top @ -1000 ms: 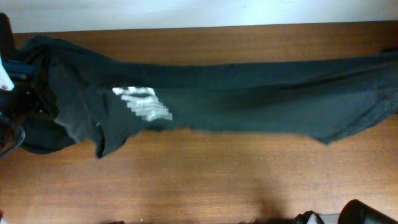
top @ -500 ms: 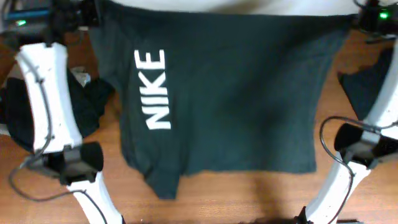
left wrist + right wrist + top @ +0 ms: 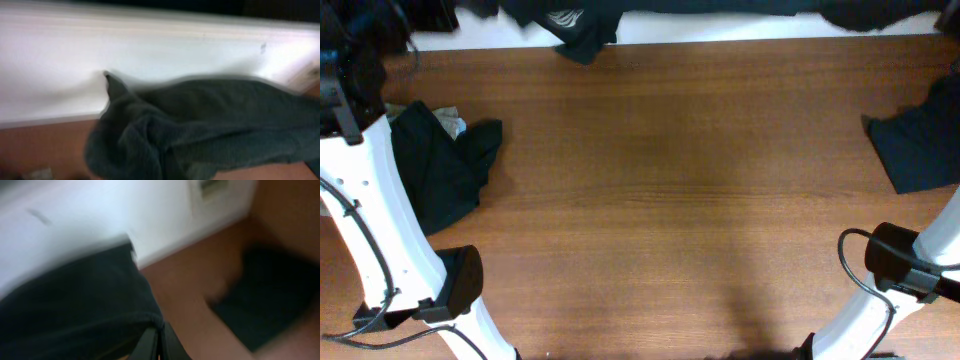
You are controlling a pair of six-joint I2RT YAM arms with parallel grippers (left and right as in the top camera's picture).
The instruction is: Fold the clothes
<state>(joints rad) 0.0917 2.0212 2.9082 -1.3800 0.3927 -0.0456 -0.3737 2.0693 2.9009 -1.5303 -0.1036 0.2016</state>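
The shirt is hanging stretched in midair, so my right gripper will come back and down toward the bare tabletop beside the nearer dark garment and let go of the hem.
The black T-shirt hangs stretched along the far edge of the table, mostly cut off by the top of the overhead view, with a bit of white print showing. In the left wrist view its fabric bunches toward the bottom centre and hides my left fingers. My right gripper is shut on the shirt's hem. Neither gripper itself shows in the overhead view.
A crumpled dark garment lies at the table's left, beside my left arm. Another dark garment lies at the right edge, above my right arm. A white wall runs behind the table.
The shirt, spread over the table with its white letters showing half a second ago, has been swung up and back to the far edge. Both arms have moved up, closer to the camera.
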